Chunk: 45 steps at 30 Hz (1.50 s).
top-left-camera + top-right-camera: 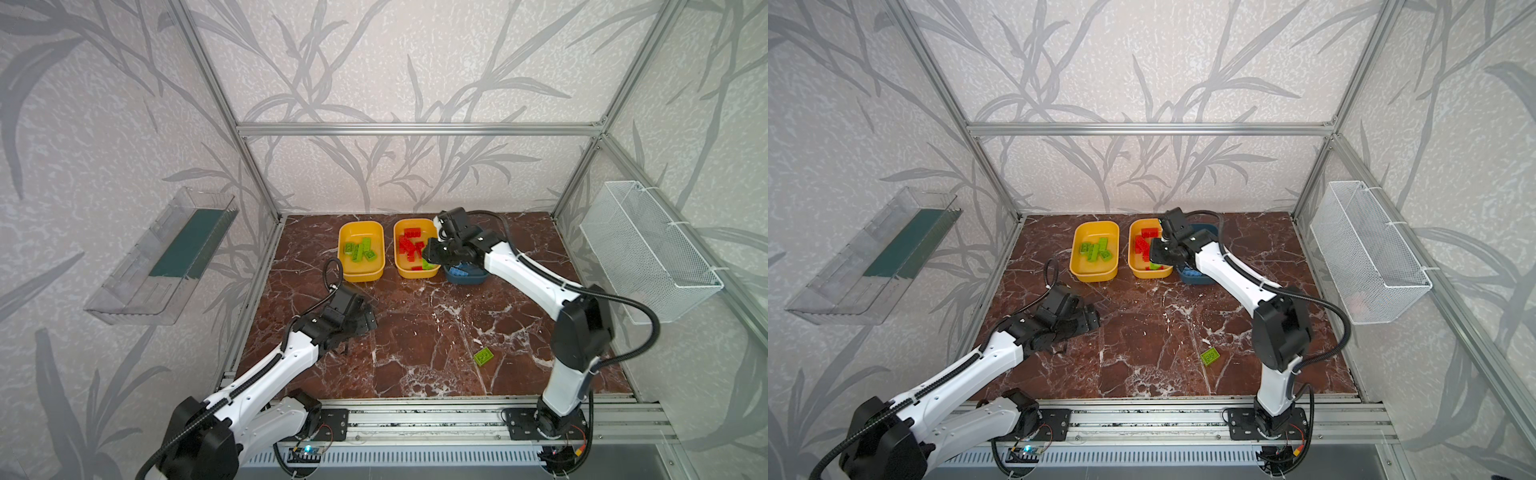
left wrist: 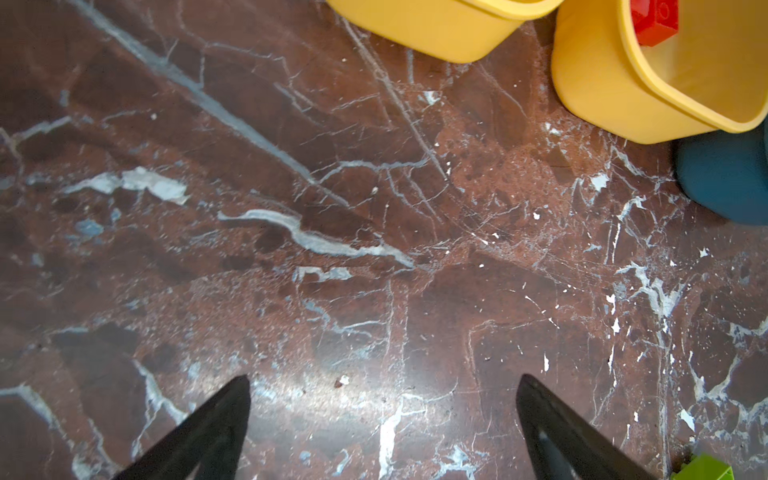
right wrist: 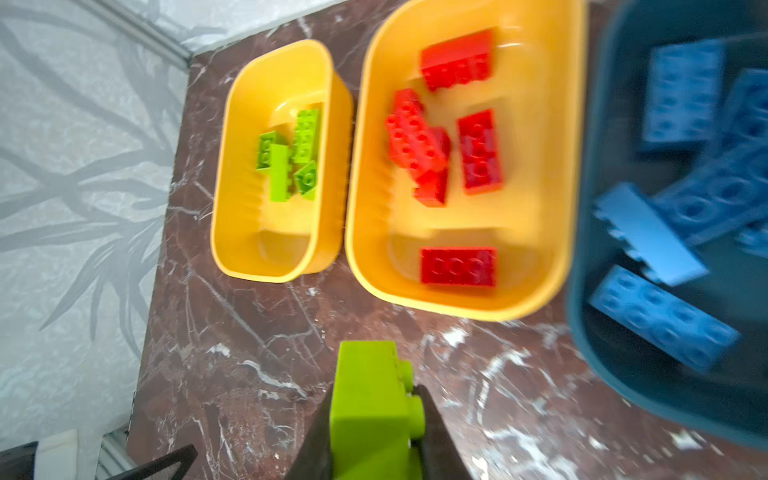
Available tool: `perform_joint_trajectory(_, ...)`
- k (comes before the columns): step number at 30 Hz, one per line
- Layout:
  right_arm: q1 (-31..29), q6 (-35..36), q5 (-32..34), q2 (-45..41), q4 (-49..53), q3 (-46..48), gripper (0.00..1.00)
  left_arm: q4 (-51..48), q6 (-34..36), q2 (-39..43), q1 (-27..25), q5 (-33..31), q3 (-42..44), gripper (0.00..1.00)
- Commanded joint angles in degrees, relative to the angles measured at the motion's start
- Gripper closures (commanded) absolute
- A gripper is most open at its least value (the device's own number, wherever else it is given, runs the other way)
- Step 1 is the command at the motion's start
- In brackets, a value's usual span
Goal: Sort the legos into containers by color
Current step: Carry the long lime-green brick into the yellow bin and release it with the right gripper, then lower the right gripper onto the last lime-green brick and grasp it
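Note:
The container of matching green legos is past the red legos. My right gripper should cross over to it, lower the brick toward its bare near end (image 1: 364, 269) (image 3: 276, 246) and let go.
My right gripper (image 3: 374, 395) is shut on a lime green lego (image 3: 370, 411) and hovers above the near end of the middle yellow container (image 1: 417, 273), where a bit of the brick (image 1: 428, 262) shows under the wrist. That container holds red legos (image 3: 478, 151). The left yellow container (image 1: 360, 276) holds green legos (image 1: 359, 249). The dark teal container (image 1: 467, 280) holds blue legos (image 3: 665, 316). One green lego (image 1: 483, 356) lies loose on the table's right front. My left gripper (image 2: 384, 377) stands open and empty over bare marble at the left.
A clear tray (image 1: 166, 257) hangs on the left wall and a white mesh basket (image 1: 648, 253) on the right wall. Aluminium frame posts ring the brown marble table (image 1: 415, 332). The arms' mounting rail (image 1: 415, 424) runs along the front edge.

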<state>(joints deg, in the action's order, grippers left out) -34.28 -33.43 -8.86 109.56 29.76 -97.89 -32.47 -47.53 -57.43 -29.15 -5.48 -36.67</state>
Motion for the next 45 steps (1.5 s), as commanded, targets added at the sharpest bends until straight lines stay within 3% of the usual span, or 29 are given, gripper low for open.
perform_joint_trajectory(1,-1.6,3.6,-3.1,8.0,-1.1,-8.6,0.99,-3.2,-3.8,4.8,0.6,-2.6,2.4,0.01)
perform_joint_trajectory(6,-2.2,6.9,-7.8,20.0,-2.3,-22.4,0.99,-6.6,-5.3,9.4,0.9,-4.0,3.2,0.01)
perform_joint_trajectory(14,-6.0,12.7,-6.3,39.3,6.2,-50.5,0.98,-10.0,-6.3,9.6,1.1,-5.3,1.6,0.01)
perform_joint_trajectory(19,-6.2,9.9,-8.5,49.1,8.2,-64.1,0.87,-10.7,-6.2,8.8,1.3,-6.2,0.4,0.01)
perform_joint_trajectory(21,-6.3,9.2,-8.6,49.6,5.9,-63.5,0.79,-10.7,-6.0,8.4,1.3,-6.2,0.2,0.01)
perform_joint_trajectory(23,-6.4,9.1,-8.2,49.1,3.6,-61.8,0.60,-11.0,-5.9,8.1,1.4,-6.5,0.0,0.01)
perform_joint_trajectory(25,-6.3,9.5,-9.0,48.8,2.0,-61.3,0.35,-10.9,-6.0,7.9,1.3,-6.5,-0.3,0.01)
perform_joint_trajectory(26,-6.3,9.8,-9.6,48.5,1.6,-61.3,0.14,-10.9,-6.0,7.9,1.4,-6.5,-0.4,0.01)
perform_joint_trajectory(27,-6.5,10.1,-10.3,47.8,1.3,-61.6,0.00,-10.8,-6.1,8.2,1.4,-6.5,-0.5,0.01)
perform_joint_trajectory(33,-7.6,15.3,-8.2,38.6,1.6,-59.1,0.01,-9.6,-6.0,11.9,1.4,-6.7,-0.6,0.01)
perform_joint_trajectory(38,-7.6,17.7,1.0,28.5,11.1,-53.7,0.01,-7.3,-2.1,11.4,1.3,-4.0,-1.2,0.01)
perform_joint_trajectory(41,-7.5,19.1,9.5,19.8,20.5,-45.4,0.01,-4.2,-0.3,10.7,1.2,0.3,-1.1,0.01)
perform_joint_trajectory(45,-7.5,17.6,16.8,1.7,20.1,-18.3,0.01,-2.0,1.0,9.6,0.4,4.2,-1.6,0.01)
